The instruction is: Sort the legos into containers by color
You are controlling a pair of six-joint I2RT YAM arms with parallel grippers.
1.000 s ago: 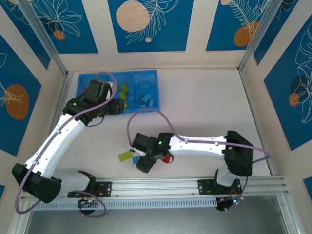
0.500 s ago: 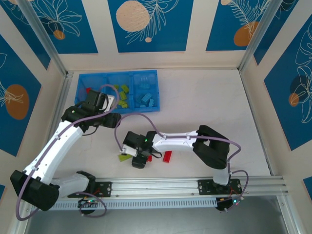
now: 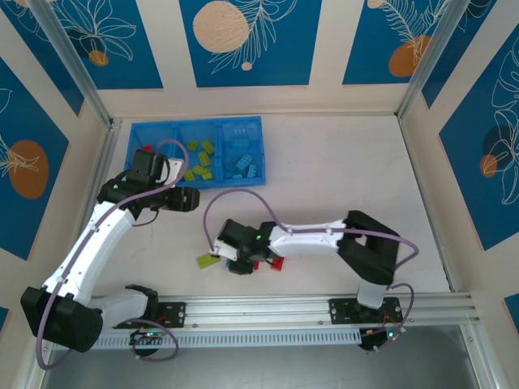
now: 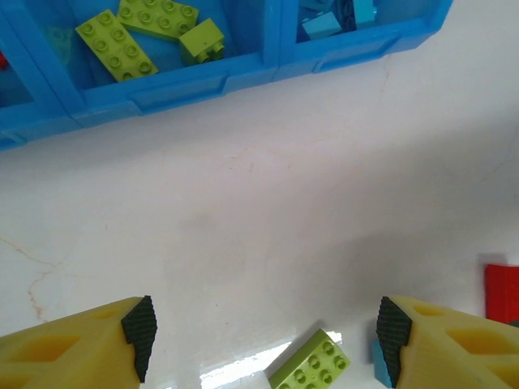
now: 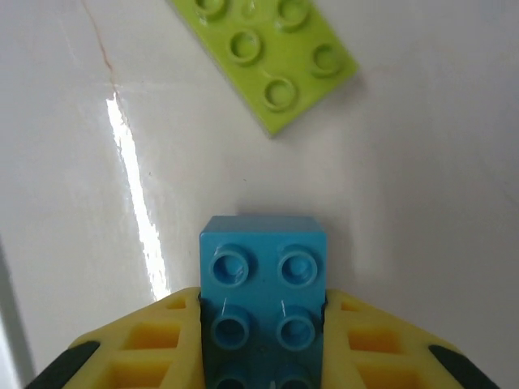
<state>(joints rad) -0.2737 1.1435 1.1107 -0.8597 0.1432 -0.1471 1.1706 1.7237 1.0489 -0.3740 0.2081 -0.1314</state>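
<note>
I next need to raise my right gripper and swing it outward over the container of blue legos to release its lego, since that matching container stands outward of my gripper.
My right gripper (image 5: 263, 324) is shut on a light blue lego (image 5: 263, 284) low over the table, its studs facing the camera. From above, that gripper (image 3: 241, 263) sits near the front middle. A lime green lego (image 5: 272, 53) lies flat just beyond it (image 3: 208, 260), and a red lego (image 3: 278, 263) lies to its right. My left gripper (image 4: 266, 344) is open and holds nothing, hovering in front of the blue tray (image 3: 180, 181). The tray's middle container holds green legos (image 4: 138, 36), the right one blue legos (image 4: 336, 16), the left one red legos (image 3: 147, 149).
The tray stands at the back left against the wall. Metal frame posts and patterned walls close in the table on three sides. A metal rail (image 3: 324, 308) runs along the near edge. Bare white table lies to the right and between tray and loose bricks.
My right gripper has closed on the light blue lego beside the green one. My left gripper has pulled back from over the tray toward the front and opened wider.
</note>
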